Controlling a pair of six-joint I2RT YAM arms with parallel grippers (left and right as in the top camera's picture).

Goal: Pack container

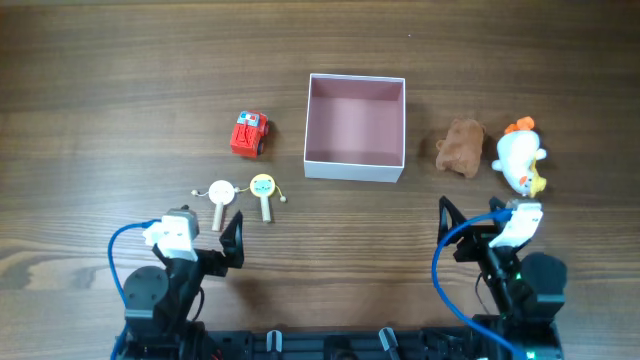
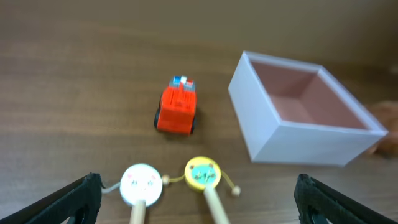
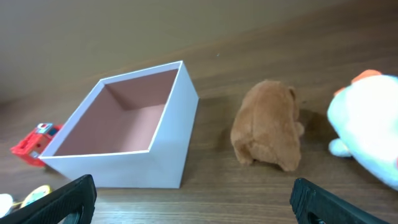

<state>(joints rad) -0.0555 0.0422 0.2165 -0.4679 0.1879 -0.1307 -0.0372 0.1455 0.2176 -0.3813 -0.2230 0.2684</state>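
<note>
The right gripper reaches outward and down over the brown plush (image 1: 460,148) (image 3: 270,124) next and closes on it, since the plush lies outward of and below the gripper.
The container (image 1: 355,168), a square white box with a dusty pink inside, stands empty at the table's middle back; it also shows in the left wrist view (image 2: 298,134) and the right wrist view (image 3: 168,155). A red toy truck (image 1: 249,134) (image 2: 176,109) sits left of it. Two small rattle drums, one white (image 1: 221,193) (image 2: 142,183) and one yellow (image 1: 263,187) (image 2: 202,173), lie nearer my left gripper (image 1: 205,243), which is open and empty. A brown plush (image 1: 460,148) (image 3: 270,124) and a white chicken plush (image 1: 520,155) (image 3: 367,127) lie right of the box. My right gripper (image 1: 478,228) is open and empty.
Bare wooden table (image 1: 120,80) surrounds the toys. Both arm bases sit at the front edge, with blue cables looping beside them.
</note>
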